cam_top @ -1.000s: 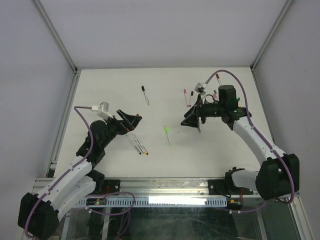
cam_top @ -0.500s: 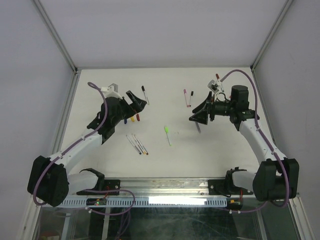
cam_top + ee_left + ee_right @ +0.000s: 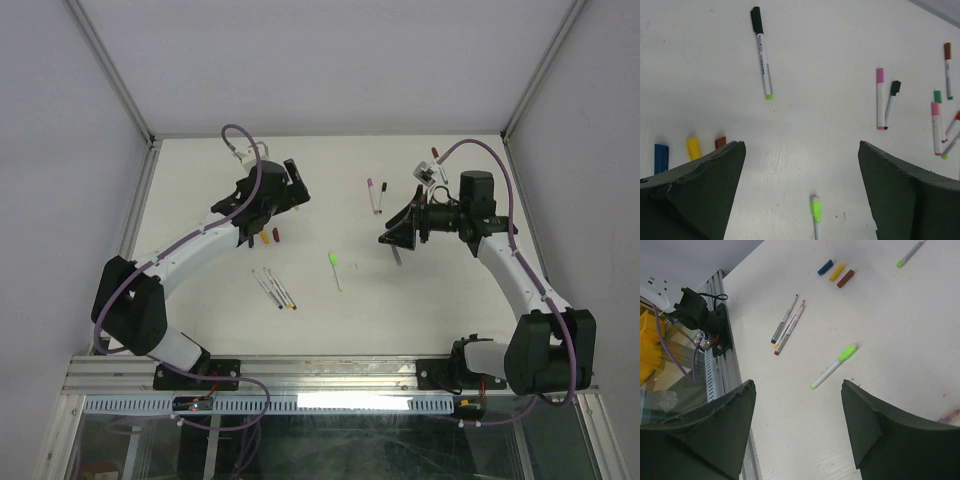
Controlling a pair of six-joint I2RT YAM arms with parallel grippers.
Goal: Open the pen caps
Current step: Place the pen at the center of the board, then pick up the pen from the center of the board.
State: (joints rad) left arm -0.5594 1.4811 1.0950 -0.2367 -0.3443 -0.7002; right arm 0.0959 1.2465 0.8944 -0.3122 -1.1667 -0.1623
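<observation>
The left gripper lowers outward next onto the black-capped pen's white body, which lies below and outward of it. The cap at that pen's far end stays clear this way.
Three loose pen caps lie in a row on the table: blue, yellow and dark red. My left gripper hangs open above the table with nothing between its fingers. A black-capped pen lies ahead of it and a green-capped pen just below it. My right gripper is also open and empty, above bare table near the green-capped pen. In the top view the left gripper covers the black-capped pen, and the right gripper hovers right of centre.
Pink-capped and black-capped pens lie side by side at the back. More capped pens cluster at the far right. Several uncapped pens lie near the front left. The table's metal rail runs along the near edge.
My left arm has swung from the near left out to the back middle, over the black-capped pen. The right gripper has shifted slightly right. Both stay open.
</observation>
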